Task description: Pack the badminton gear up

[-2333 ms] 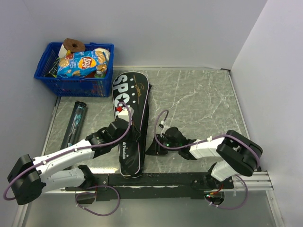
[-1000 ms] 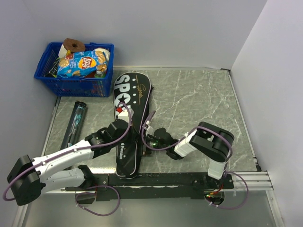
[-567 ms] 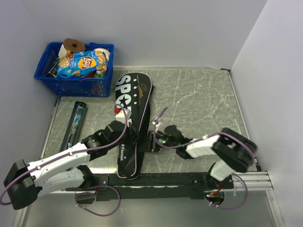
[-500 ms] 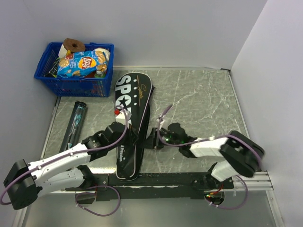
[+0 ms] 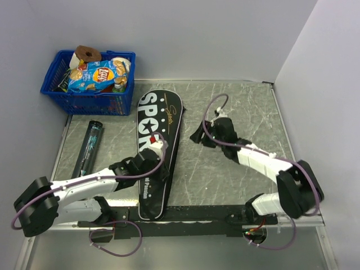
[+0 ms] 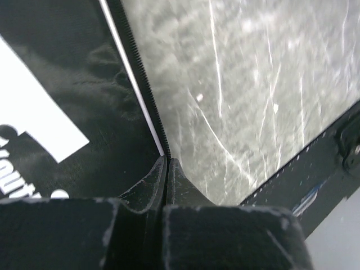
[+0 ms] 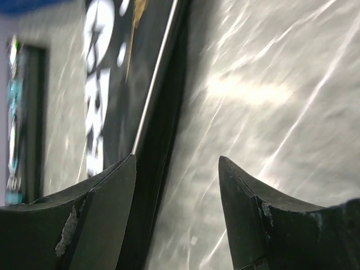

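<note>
My right gripper next needs to lower outward and left in the top view onto the bag head's piped edge (image 5: 181, 108), which lies below and outward.
The black racket-shaped bag (image 5: 159, 140) lettered SPORT lies on the table, head toward the far side. My left gripper (image 5: 160, 148) holds its edge near the middle. In the left wrist view its jaws (image 6: 167, 160) are shut tight at the bag's (image 6: 56, 84) zip edge, with the piped edge pinched between them. My right gripper (image 5: 196, 135) hovers open and empty just right of the bag's head. The right wrist view shows its spread jaws (image 7: 177, 160) beside the bag's edge (image 7: 112, 73). The long dark tube (image 5: 87, 147) lies left of the bag and also shows in the right wrist view (image 7: 14, 112). No rackets are in view.
A blue plastic basket (image 5: 56, 93) holding a crisp packet (image 5: 95, 76) stands at the far left corner. A black mounting rail (image 5: 197, 214) runs along the near edge and also shows in the left wrist view (image 6: 315, 169). Walls close in at the back and right.
My right arm has left the bag's lower part and swung far-right, now open beside the bag's head. The bag has shifted slightly. My left gripper has moved slightly toward the near side, along with the bag.
</note>
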Tool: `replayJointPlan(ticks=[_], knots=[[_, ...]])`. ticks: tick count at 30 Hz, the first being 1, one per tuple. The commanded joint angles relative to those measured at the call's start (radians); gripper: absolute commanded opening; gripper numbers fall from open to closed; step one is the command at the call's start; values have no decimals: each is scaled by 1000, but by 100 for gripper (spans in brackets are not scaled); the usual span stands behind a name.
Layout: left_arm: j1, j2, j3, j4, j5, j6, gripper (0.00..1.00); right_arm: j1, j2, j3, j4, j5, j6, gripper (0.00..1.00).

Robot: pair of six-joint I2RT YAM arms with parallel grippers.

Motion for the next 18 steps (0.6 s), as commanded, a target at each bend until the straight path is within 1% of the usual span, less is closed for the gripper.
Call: replayJointPlan(ticks=[1, 5, 8, 9, 11, 15, 18], knots=[[-42, 65, 47, 74, 103, 71, 1, -80, 117, 124, -15, -26, -14, 68], [-79, 111, 73, 78, 120, 106, 1, -161, 232, 198, -9, -55, 16, 69], [-112, 136, 86, 78, 136, 131, 1, -198, 282, 223, 27, -113, 36, 70], [-122, 141, 89, 102, 137, 136, 1, -212, 306, 236, 36, -121, 38, 70], [-149, 157, 98, 108, 146, 149, 1, -216, 343, 256, 47, -138, 24, 70], [-197, 193, 107, 116, 154, 160, 1, -219, 436, 379, 11, -204, 3, 71], [-234, 217, 109, 113, 136, 162, 1, -218, 504, 448, -4, -210, 3, 71]])
